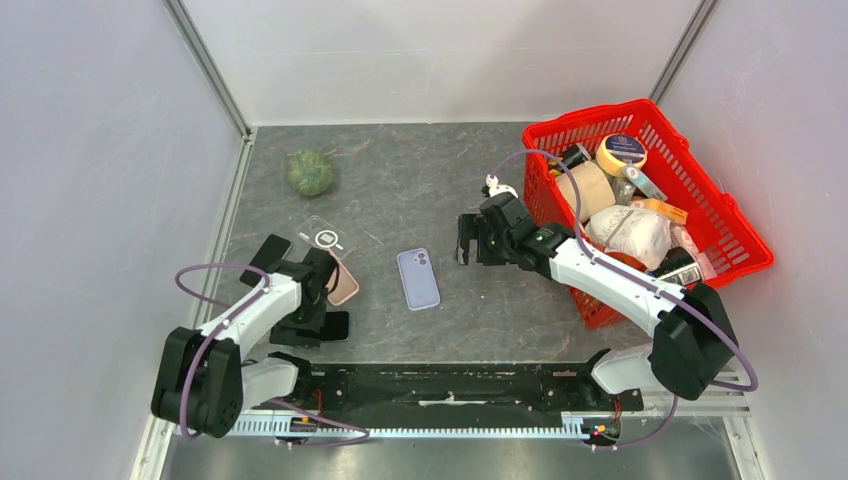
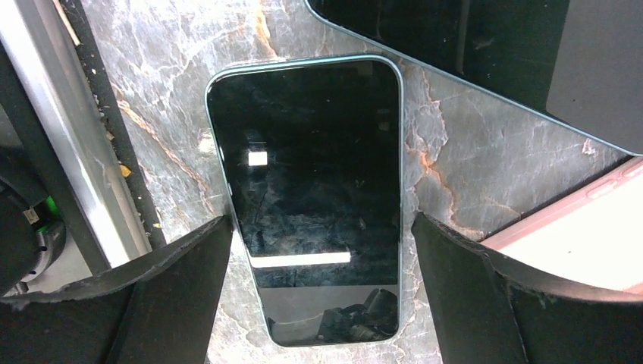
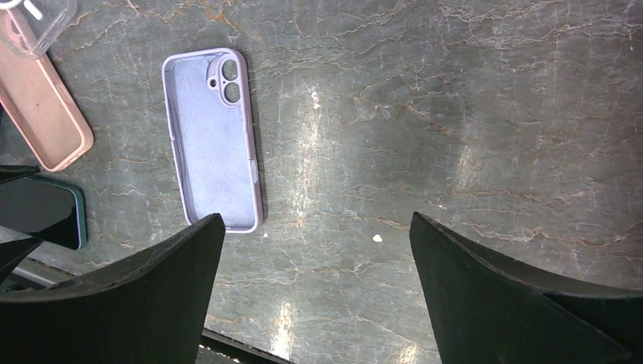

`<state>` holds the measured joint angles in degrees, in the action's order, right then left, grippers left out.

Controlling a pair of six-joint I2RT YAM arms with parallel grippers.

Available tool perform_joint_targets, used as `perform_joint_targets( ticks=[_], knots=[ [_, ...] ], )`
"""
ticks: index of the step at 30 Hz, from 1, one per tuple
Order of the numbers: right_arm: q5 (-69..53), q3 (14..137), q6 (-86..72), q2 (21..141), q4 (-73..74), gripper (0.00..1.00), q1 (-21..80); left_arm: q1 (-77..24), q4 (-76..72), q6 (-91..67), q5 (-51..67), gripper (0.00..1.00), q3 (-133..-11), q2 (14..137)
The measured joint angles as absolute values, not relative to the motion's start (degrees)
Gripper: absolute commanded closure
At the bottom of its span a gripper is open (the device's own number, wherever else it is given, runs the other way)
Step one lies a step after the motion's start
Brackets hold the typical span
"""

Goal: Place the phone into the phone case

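Note:
I need to turn my right gripper and move it past the lavender case (image 1: 418,278) onto the phone's exposed end (image 1: 339,326), because that end is to the gripper's left in the top view.
A phone (image 2: 311,197) with a black screen lies face up on the marble table. My left gripper (image 2: 322,220) is open and straddles its near end, with a small gap on each side. In the top view the phone's end (image 1: 338,326) shows beside the left gripper (image 1: 312,318). An empty lavender case (image 1: 418,278) lies open side up at mid-table and also shows in the right wrist view (image 3: 214,140). My right gripper (image 1: 472,242) is open and empty in the right wrist view (image 3: 318,216), above bare table to the right of the lavender case.
A pink case (image 1: 344,284) and a clear case (image 1: 322,238) lie just beyond the phone. A second dark slab (image 1: 268,254) lies to their left. A green ball (image 1: 310,172) sits at the back left. A red basket (image 1: 742,238) full of items stands at the right.

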<state>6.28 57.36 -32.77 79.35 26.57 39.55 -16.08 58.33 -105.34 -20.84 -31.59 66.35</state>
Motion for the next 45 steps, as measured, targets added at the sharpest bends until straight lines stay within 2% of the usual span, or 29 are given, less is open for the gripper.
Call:
perform_joint_targets(
  ticks=[4,10,13,26,33,41,45],
  knots=[
    [6.26,57.36,-32.75,79.35,26.57,0.01,39.55,-15.81,58.02,-105.34,-20.86,0.09,-33.04,69.30],
    [6.00,57.36,-32.73,79.42,26.57,0.01,39.55,-15.70,57.54,-104.99,-20.93,0.41,-35.22,72.66],
    [5.67,57.36,-32.67,79.70,26.57,0.01,39.55,-15.49,57.14,-103.66,-20.93,0.50,-35.31,72.71],
    [-3.20,57.39,-32.29,83.94,24.58,0.01,40.84,-15.84,54.08,-86.61,-17.37,0.63,-34.26,67.11],
    [-13.37,58.08,-32.93,88.97,20.45,0.12,42.11,-19.00,51.35,-79.88,-13.50,0.66,-33.74,64.01],
    [-24.36,59.09,-35.24,94.02,14.68,0.25,43.44,-27.31,47.35,-78.70,-11.55,0.68,-33.80,63.26],
    [-29.19,59.81,-37.06,96.57,10.98,0.29,44.73,-29.71,45.84,-78.28,-11.35,0.68,-35.20,64.97]
  ],
)
